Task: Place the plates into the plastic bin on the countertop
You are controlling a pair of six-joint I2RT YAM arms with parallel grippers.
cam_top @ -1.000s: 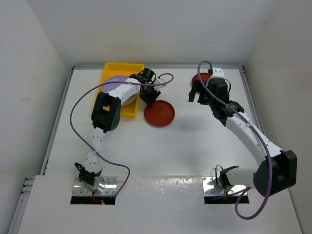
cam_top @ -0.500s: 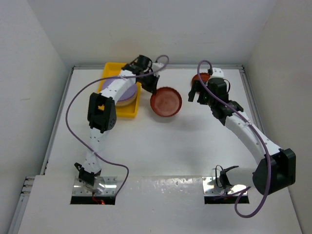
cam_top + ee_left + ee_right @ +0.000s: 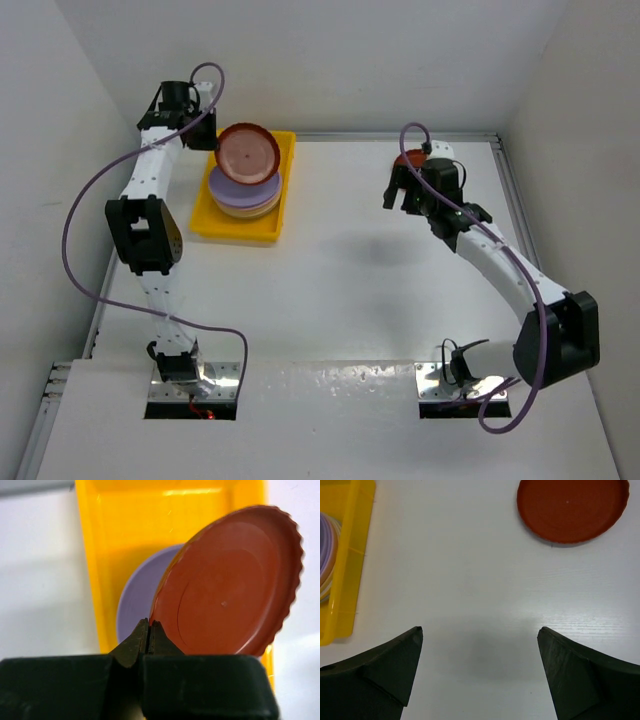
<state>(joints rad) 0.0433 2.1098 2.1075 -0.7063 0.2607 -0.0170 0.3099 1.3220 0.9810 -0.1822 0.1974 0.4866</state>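
Note:
I should next turn my right gripper and lower it onto the second red-brown plate's rim (image 3: 626, 499) on the side away from the bin.
My left gripper (image 3: 213, 140) (image 3: 150, 623) is shut on the rim of a dark red-brown plate (image 3: 248, 153) (image 3: 230, 585). It holds the plate tilted above the yellow plastic bin (image 3: 270, 225) (image 3: 130, 520). In the bin lies a stack of plates with a lilac one on top (image 3: 240, 195) (image 3: 137, 602). A second red-brown plate (image 3: 408, 160) (image 3: 572, 507) lies on the white countertop (image 3: 350, 300) at the back right, partly hidden by the right arm. My right gripper (image 3: 402, 200) (image 3: 480, 630) hovers open just in front of it, with nothing between its fingers.
Thin metal rails (image 3: 120, 250) edge the countertop, with white walls close behind and at both sides. The bin's near end (image 3: 342, 580) shows at the left of the right wrist view. Purple cables loop from both arms.
The left gripper closed on the red-brown plate near the table's middle, lifted it, and swung it back and left over the bin. The right arm has barely moved.

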